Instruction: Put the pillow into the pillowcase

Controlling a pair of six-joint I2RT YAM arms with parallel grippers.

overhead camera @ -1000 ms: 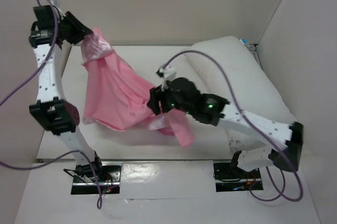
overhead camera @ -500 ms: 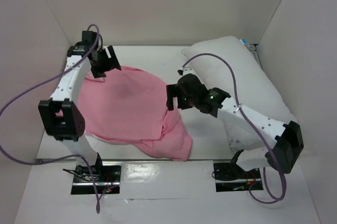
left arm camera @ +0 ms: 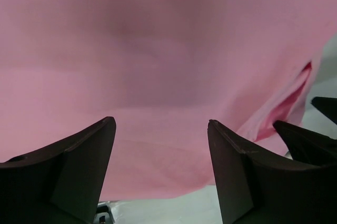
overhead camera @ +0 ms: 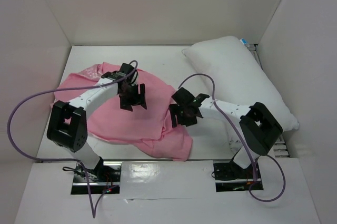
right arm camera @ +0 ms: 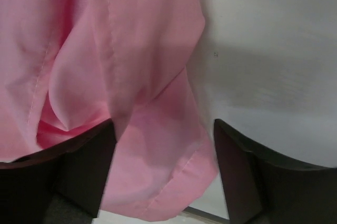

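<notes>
Next, my left gripper moves to the right in the top view and lower to the pillowcase's upper part's fold [overhead camera: 164, 123] [left arm camera: 273, 106], since the pillowcase's opening gapes there.
The pink pillowcase [overhead camera: 118, 121] lies spread flat on the left half of the table, a folded corner [overhead camera: 176, 145] reaching toward the near edge. The white pillow [overhead camera: 237, 79] lies apart from it along the right wall. My left gripper [overhead camera: 132, 98] hovers over the middle of the pillowcase, open; in the left wrist view pink cloth [left arm camera: 158, 66] and some of the white table show beyond the empty gap [left arm camera: 160, 129]. My right gripper [overhead camera: 184, 114] is at the pillowcase's right edge, open, with the hemmed corner [right arm camera: 158, 182] below its spread fingers [right arm camera: 247, 176].
White walls enclose the table at the back and both sides. The bare white table [overhead camera: 163, 63] shows between pillowcase and pillow. The two grippers are close together; the right one's fingers [left arm camera: 310, 139] show in the left wrist view. Purple cables loop from both arms.
Both grippers have opened and let go of the pillowcase, which dropped from hanging and now lies flat. Both arms have come down over it, the left one also inward.
</notes>
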